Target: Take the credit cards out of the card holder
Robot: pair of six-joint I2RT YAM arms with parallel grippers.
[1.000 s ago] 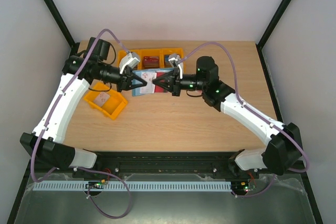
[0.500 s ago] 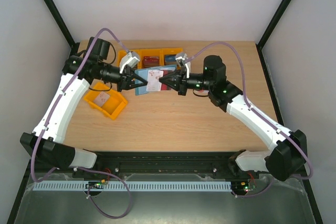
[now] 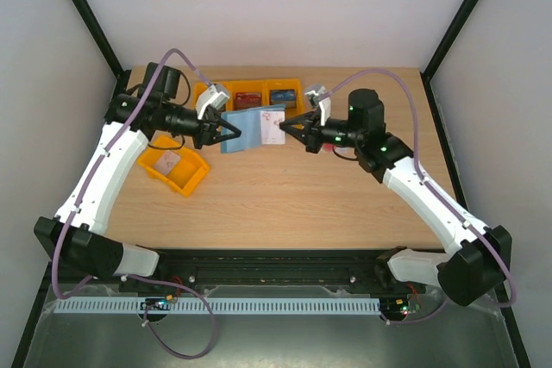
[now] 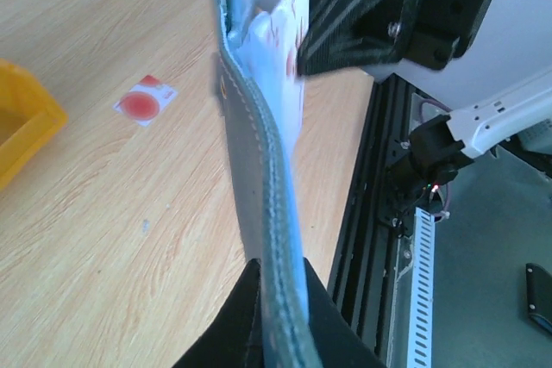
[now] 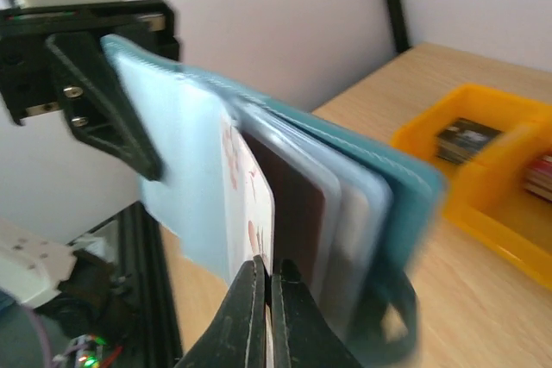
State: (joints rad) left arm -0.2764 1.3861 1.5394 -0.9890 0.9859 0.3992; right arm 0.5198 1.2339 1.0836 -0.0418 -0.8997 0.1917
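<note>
The robot should next bring the holder [image 3: 243, 132] in its left gripper back and down to release it, since bare tabletop is there, clear of the bins.
The teal-blue card holder [image 3: 243, 132] hangs open above the table, with my left gripper [image 3: 229, 133] shut on its left edge. In the left wrist view the holder's stitched edge [image 4: 257, 196] runs up from between the fingers [image 4: 241, 299]. My right gripper [image 3: 288, 126] is shut on a pale credit card with pinkish marks [image 5: 249, 200], partly drawn out of the light blue pockets [image 5: 185, 152] to the right. That card [image 3: 272, 123] bridges the holder and the right fingers. A white credit card with a red round mark [image 4: 144, 102] lies flat on the table.
A row of orange bins [image 3: 250, 96] with cards inside stands at the back, just behind the holder. Another orange bin [image 3: 175, 168] holding a card sits at the left under my left arm. The right wrist view shows an orange bin [image 5: 483, 161] behind the holder.
My right gripper has moved right with the pale card, sliding it further out of the holder. The left gripper has stayed in place, holding the holder.
</note>
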